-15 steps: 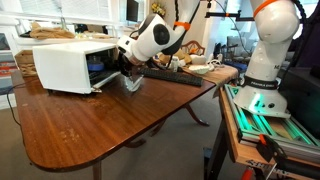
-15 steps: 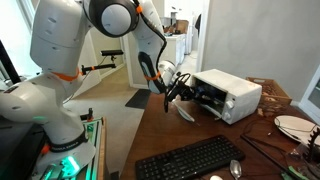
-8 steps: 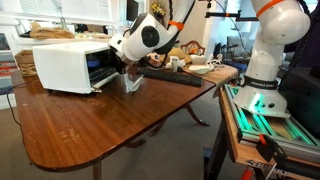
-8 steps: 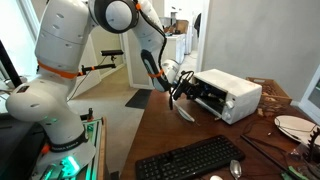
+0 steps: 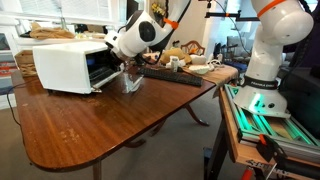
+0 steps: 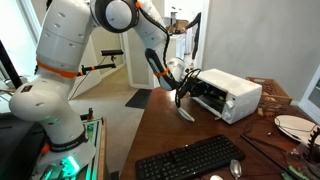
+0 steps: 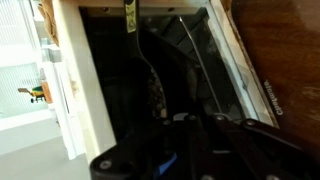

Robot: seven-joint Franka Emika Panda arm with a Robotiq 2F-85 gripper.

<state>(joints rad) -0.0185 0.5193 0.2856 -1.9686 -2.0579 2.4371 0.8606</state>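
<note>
The oven's black inside lies outward of my gripper, so my gripper will move gently outward through the oven's opening toward that dark space and let go of what it holds.
A white toaster oven (image 5: 62, 66) (image 6: 236, 95) stands on the brown wooden table (image 5: 110, 125) with its glass door (image 5: 132, 83) (image 6: 186, 111) folded down and open. My gripper (image 5: 119, 63) (image 6: 186, 92) is at the oven's open mouth, just above the door. In the wrist view the gripper (image 7: 190, 138) is dark at the bottom, jaws drawn together, facing the oven's black inside (image 7: 120, 90). The glass door (image 7: 215, 60) lies to the right of it. Something blue sits between the fingertips, mostly hidden by the dark.
A black keyboard (image 6: 190, 158) and a spoon (image 6: 236, 170) lie near the table's edge. A plate sits beyond the oven. Clutter lies behind the arm. The robot's base (image 5: 262, 70) stands on a stand beside the table.
The arm has shifted a little toward the oven, bringing the gripper closer into its open mouth. The jaws have stayed shut and the door has stayed down.
</note>
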